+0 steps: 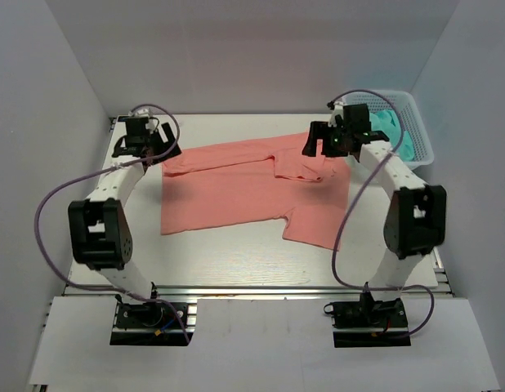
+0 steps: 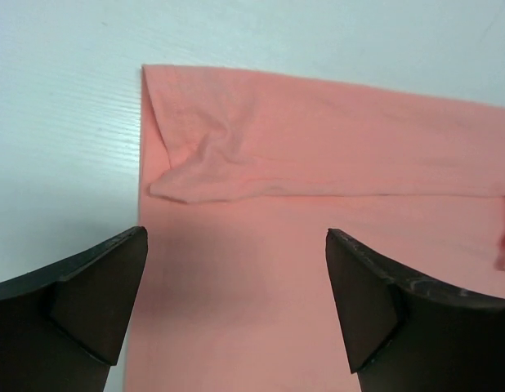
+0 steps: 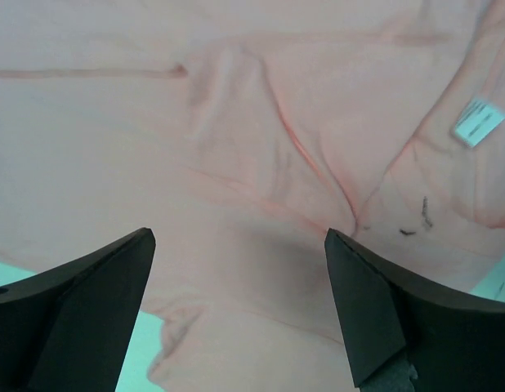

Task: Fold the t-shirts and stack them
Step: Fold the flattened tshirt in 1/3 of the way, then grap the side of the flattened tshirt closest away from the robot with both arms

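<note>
The shirt's near side is unfolded, so my left gripper should go back from its folded far edge, down onto the shirt's near corner opposite the sleeve (image 1: 164, 231).
A salmon-pink t-shirt (image 1: 236, 192) lies spread on the white table, its far edge folded over toward me, with one sleeve sticking out at the near right. My left gripper (image 1: 158, 149) hovers open over the shirt's far-left corner; in the left wrist view, the folded corner (image 2: 195, 171) lies just ahead of the open gripper (image 2: 236, 245). Over the rumpled collar area at the far right, my right gripper (image 1: 330, 147) is also open and empty (image 3: 240, 245), and a small white neck label (image 3: 479, 121) shows there. A teal-green t-shirt (image 1: 397, 131) sits bunched in the basket.
A white lattice basket (image 1: 426, 147) stands at the table's far right corner, close behind the right arm. Grey walls enclose the table on the left, back and right. Bare tabletop (image 1: 228, 253) shows in front of the shirt.
</note>
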Controlling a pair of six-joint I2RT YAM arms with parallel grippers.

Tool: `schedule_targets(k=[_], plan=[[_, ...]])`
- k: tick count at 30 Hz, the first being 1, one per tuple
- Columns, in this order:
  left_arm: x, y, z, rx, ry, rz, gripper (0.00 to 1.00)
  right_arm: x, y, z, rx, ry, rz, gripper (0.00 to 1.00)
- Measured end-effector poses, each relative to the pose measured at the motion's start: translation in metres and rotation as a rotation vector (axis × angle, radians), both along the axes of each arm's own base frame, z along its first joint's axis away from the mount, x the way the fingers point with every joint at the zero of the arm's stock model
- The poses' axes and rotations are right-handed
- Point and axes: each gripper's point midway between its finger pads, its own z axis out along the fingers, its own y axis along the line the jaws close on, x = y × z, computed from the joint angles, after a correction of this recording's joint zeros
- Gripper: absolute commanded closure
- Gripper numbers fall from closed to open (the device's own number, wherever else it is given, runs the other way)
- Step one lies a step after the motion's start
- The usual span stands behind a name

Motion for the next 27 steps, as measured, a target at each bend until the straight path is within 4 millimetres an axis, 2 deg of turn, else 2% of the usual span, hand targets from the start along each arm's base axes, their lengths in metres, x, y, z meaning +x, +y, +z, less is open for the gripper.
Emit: schedule_targets(k=[3, 4, 6, 7, 9, 13, 14, 16, 19, 23, 25, 27], plan=[[-0.022, 0.003, 0.054, -0.025, -0.08, 0.062, 0.0, -0.021, -0.003, 0.045, 0.008, -0.114, -0.031, 0.1], [-0.034, 0.003, 0.066, -0.041, -0.098, 0.084, 0.0, -0.031, -0.005, 0.053, 0.016, -0.138, -0.057, 0.1], [-0.062, 0.003, 0.071, -0.073, -0.103, 0.127, 0.0, -0.053, -0.014, 0.056, 0.025, -0.144, -0.142, 0.1], [-0.079, 0.003, 0.063, -0.087, -0.078, 0.15, 0.0, -0.063, -0.022, 0.052, 0.026, -0.137, -0.201, 0.1], [-0.113, 0.004, 0.032, -0.114, 0.002, 0.203, 0.0, -0.089, -0.038, 0.035, 0.028, -0.105, -0.318, 0.1], [-0.194, 0.007, -0.051, -0.127, 0.252, 0.315, 0.0, -0.14, -0.069, -0.004, 0.013, -0.041, -0.511, 0.1], [-0.213, 0.008, -0.066, -0.123, 0.304, 0.34, 0.0, -0.151, -0.075, -0.011, 0.009, -0.031, -0.546, 0.1], [-0.24, 0.009, -0.083, -0.118, 0.36, 0.375, 0.0, -0.164, -0.083, -0.018, 0.009, -0.036, -0.591, 0.1], [-0.251, 0.011, -0.086, -0.128, 0.343, 0.41, 0.0, -0.177, -0.091, -0.025, 0.011, -0.043, -0.633, 0.1], [-0.246, 0.015, -0.082, -0.137, 0.296, 0.451, 0.0, -0.19, -0.094, -0.043, -0.003, -0.015, -0.64, 0.1], [-0.242, 0.017, -0.084, -0.136, 0.286, 0.467, 0.04, -0.198, -0.095, -0.055, -0.016, 0.013, -0.638, 0.1], [-0.238, 0.019, -0.088, -0.132, 0.289, 0.481, 0.16, -0.205, -0.096, -0.067, -0.029, 0.041, -0.636, 0.1]])
